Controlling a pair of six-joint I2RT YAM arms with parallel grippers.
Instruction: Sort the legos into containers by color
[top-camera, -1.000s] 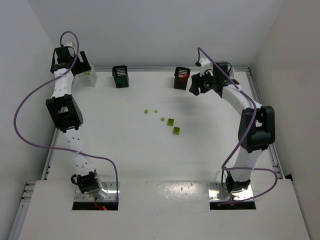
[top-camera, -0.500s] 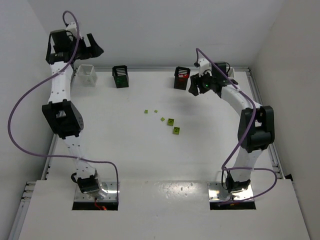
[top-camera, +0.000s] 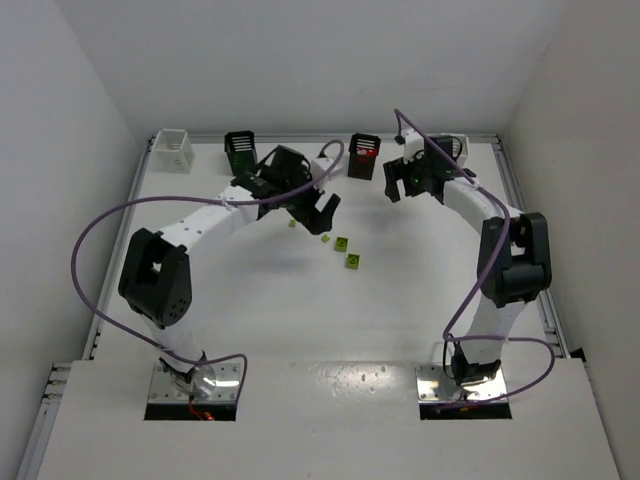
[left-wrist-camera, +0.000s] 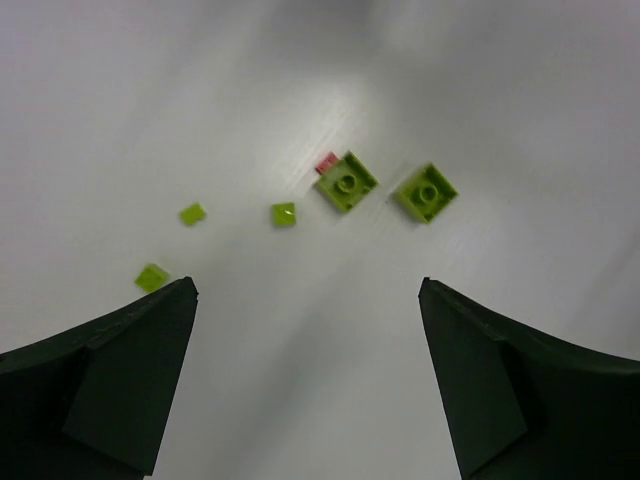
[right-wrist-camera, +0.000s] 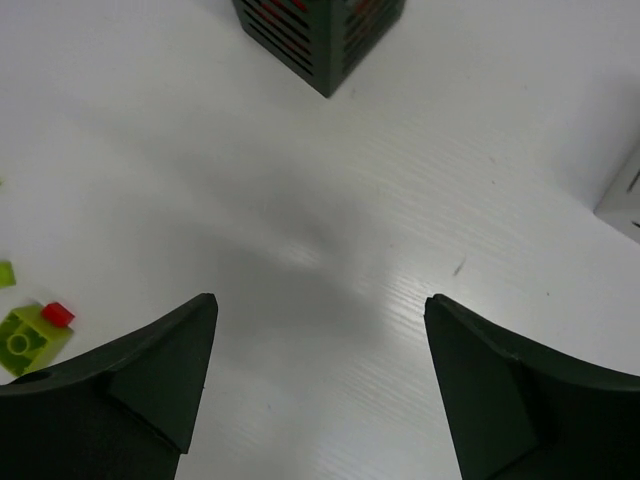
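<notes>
My left gripper should move down and to the right in the top view, open, around the square lego (top-camera: 341, 244) (left-wrist-camera: 347, 183), because that lego lies loose below, beside the red piece.
Several yellow-green legos (top-camera: 342, 243) lie loose mid-table. From the left wrist I see two square ones (left-wrist-camera: 347, 181) (left-wrist-camera: 427, 192), a tiny red piece (left-wrist-camera: 326, 162) against the nearer square, and three small bits (left-wrist-camera: 284, 214). My left gripper (top-camera: 320, 212) (left-wrist-camera: 308, 290) hovers open just short of them, empty. My right gripper (top-camera: 400, 186) (right-wrist-camera: 315, 300) stands open and empty over bare table, near the black container (top-camera: 364, 155) (right-wrist-camera: 318, 35) holding red pieces. Another black container (top-camera: 240, 152) and a white one (top-camera: 173, 150) stand along the back edge.
A second white container (top-camera: 455, 148) (right-wrist-camera: 625, 200) sits partly hidden behind the right arm at the back right. In the right wrist view a yellow-green brick (right-wrist-camera: 25, 338) with a red piece (right-wrist-camera: 57, 314) lies at the lower left. Walls close in on three sides.
My left arm swung from the back-left corner by the white container to the table's middle, above the legos. My right gripper's jaws opened wider beside the black container.
</notes>
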